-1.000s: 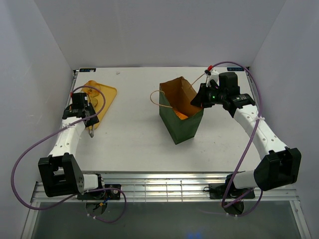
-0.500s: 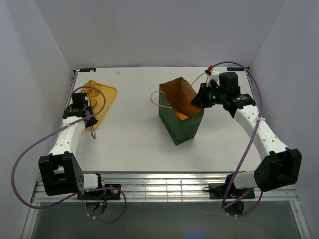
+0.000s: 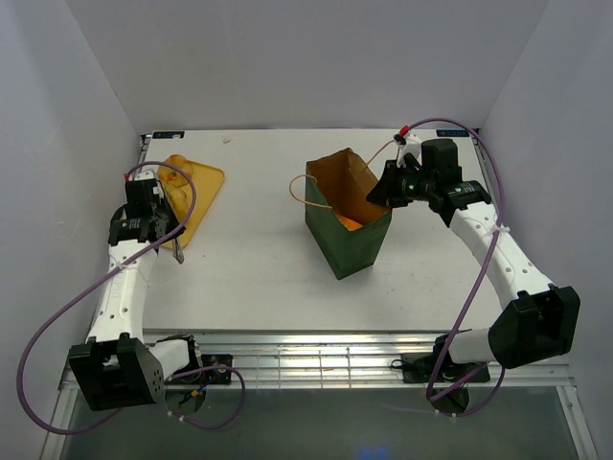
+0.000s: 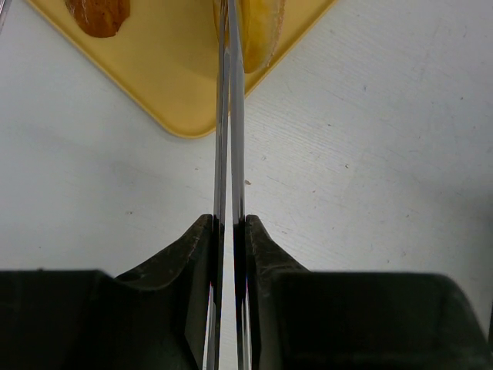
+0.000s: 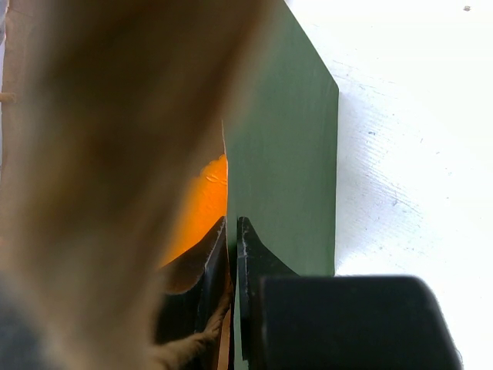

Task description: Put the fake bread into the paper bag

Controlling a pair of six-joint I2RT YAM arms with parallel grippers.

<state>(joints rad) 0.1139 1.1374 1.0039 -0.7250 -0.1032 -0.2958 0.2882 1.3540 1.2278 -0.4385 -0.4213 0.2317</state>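
Note:
The bag's opening (image 3: 343, 188) stands open. Next, my left gripper will lift, turn toward the right in the top view and let go of the golden bread over it.
My left gripper (image 4: 229, 223) is shut on the metal tongs (image 4: 229, 116), whose two blades lie nearly together and reach onto the yellow tray (image 4: 162, 69). Beside the blades near the top edge sits a golden piece of fake bread (image 4: 263, 31), and another piece (image 4: 96, 11) lies further left. In the top view this gripper (image 3: 153, 213) is at the tray's near corner. My right gripper (image 5: 233, 223) is shut on the wall of the dark green paper bag (image 5: 285, 154), at its rim (image 3: 383, 192). An orange piece of fake bread (image 5: 204, 208) lies inside the open bag (image 3: 350, 235).
The yellow tray (image 3: 206, 182) lies at the table's back left with bread pieces (image 3: 172, 177) on it. The bag's tan string handle (image 3: 299, 192) loops out to its left. White walls close the table in on three sides.
My left gripper has shut on the tongs, pressing their blades together, and the left arm has moved slightly left and toward the front. The right arm and the bag stay still.

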